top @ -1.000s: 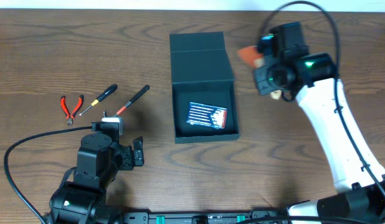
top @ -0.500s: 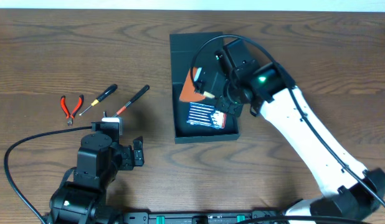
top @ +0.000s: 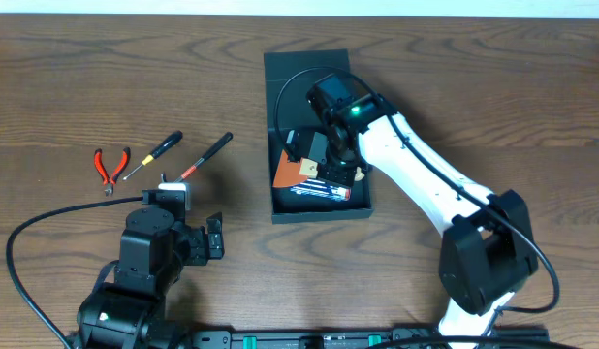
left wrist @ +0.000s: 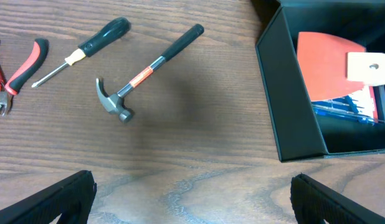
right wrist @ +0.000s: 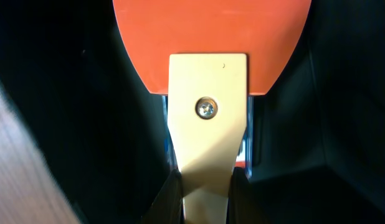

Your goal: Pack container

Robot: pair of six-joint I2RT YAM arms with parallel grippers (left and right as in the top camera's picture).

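Note:
The right gripper lowers the scraper over the blue, white and red package (top: 329, 190) (right wrist: 243, 149) below it inside the container next and releases the pale handle.
The dark teal container (top: 319, 215) stands open at the table's middle, its lid (top: 309, 85) folded back. A blue, white and red package (top: 329, 190) lies in it. My right gripper (right wrist: 207, 186) is shut on the pale handle (right wrist: 208, 143) of a scraper with an orange blade (right wrist: 211, 37), held over the container's inside, blade (top: 292, 173) at its left wall. My left gripper (left wrist: 192, 199) stands open over bare wood near the front left, holding nothing. In the left wrist view the container (left wrist: 286, 106) is at the right.
A hammer (top: 204, 157), a black-handled screwdriver (top: 154, 155) and red pliers (top: 110, 165) lie on the table left of the container. The right arm's cable (top: 280, 92) loops over the lid.
The right arm has swung left from beside the container to over it, carrying the scraper down into the open box. The left arm has not moved.

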